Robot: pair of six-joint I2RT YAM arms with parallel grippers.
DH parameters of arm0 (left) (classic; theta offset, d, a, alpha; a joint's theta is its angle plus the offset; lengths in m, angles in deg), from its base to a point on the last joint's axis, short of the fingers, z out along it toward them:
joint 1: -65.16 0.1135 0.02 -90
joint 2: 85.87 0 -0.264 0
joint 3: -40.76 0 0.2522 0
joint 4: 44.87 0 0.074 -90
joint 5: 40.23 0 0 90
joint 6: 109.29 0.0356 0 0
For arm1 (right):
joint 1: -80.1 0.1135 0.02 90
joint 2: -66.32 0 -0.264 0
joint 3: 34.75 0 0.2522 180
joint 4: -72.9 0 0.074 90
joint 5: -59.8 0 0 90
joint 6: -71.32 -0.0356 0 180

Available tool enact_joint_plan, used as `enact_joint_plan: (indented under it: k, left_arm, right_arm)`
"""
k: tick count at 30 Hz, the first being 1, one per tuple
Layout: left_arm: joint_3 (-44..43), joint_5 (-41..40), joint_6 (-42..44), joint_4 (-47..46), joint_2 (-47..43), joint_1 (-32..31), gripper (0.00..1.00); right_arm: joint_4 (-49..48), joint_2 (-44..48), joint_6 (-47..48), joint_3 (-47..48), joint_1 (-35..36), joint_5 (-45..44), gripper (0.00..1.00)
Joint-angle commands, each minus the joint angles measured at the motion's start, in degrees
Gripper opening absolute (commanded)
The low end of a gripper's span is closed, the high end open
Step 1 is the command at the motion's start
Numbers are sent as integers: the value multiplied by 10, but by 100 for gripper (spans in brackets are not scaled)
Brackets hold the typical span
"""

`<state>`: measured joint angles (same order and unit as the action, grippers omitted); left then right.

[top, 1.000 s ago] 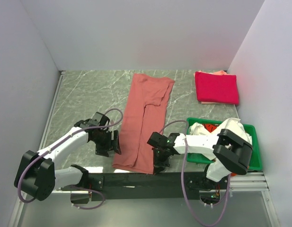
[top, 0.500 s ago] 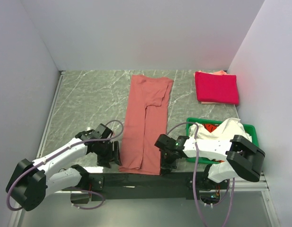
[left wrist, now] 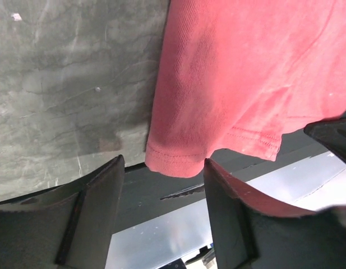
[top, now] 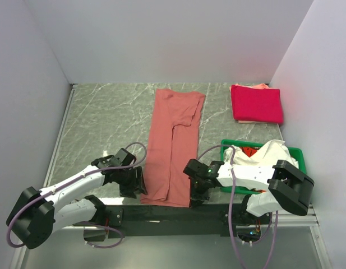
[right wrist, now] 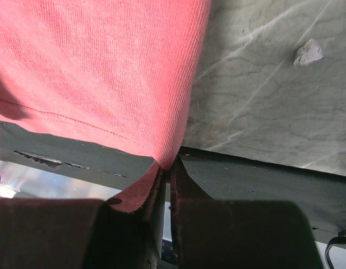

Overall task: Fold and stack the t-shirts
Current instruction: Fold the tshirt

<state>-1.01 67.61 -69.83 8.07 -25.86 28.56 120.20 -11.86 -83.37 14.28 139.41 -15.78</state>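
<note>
The t-shirt's far half [top: 195,125] lies outward, so next my right gripper lifts the corner of the t-shirt's hem. It then carries the corner outward and releases it there, folding the long t-shirt.
The dusty salmon-red t-shirt [top: 173,143] lies as a long strip down the middle of the table, its hem at the near edge. In the left wrist view its near-left hem corner [left wrist: 181,157] hangs just between the tips of my left gripper [left wrist: 164,168], which is open, with both fingers clear of the cloth. My left gripper [top: 138,182] sits at that corner in the top view. My right gripper [top: 196,190] is shut on the near-right corner [right wrist: 168,159] of the same shirt. A folded crimson-pink t-shirt [top: 257,103] lies at the back right on paler folded ones.
A green tray [top: 300,168] at the near right holds a crumpled white t-shirt [top: 265,152]; the right arm reaches across in front of it. The black rail [top: 161,213] runs along the near table edge just under the shirt's hem. Walls close in left, back and right.
The left gripper has slid toward the near edge to the shirt's near-left corner, its jaws narrowing. The right gripper drew the near-right corner to the right along the near edge, then held still.
</note>
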Motion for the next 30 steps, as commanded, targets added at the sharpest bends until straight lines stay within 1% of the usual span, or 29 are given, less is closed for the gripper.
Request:
enact_joint_plan:
  k: [1,2,6,12,14,24,30]
  left_arm:
    - [-2,-12,-20,-21,5,-9,63]
    - [-3,-17,-22,-18,7,-12,62]
    - [1,-39,-34,-8,6,-40,54]
    - [0,-53,-44,-7,13,-56,47]
    - [-1,-59,-48,-8,19,-65,43]
    - [1,-63,-60,-24,39,-94,35]
    - [7,-51,-59,-52,50,-100,31]
  right_arm:
    - [13,12,0,-1,-2,-18,8]
    - [14,13,0,-1,-2,-20,8]
    - [13,17,-3,-4,-2,-22,7]
    - [6,23,-8,-6,-2,-24,8]
    - [7,25,-8,-4,-2,-26,8]
    - [9,29,-10,2,-2,-32,8]
    - [7,36,-13,-4,-3,-32,8]
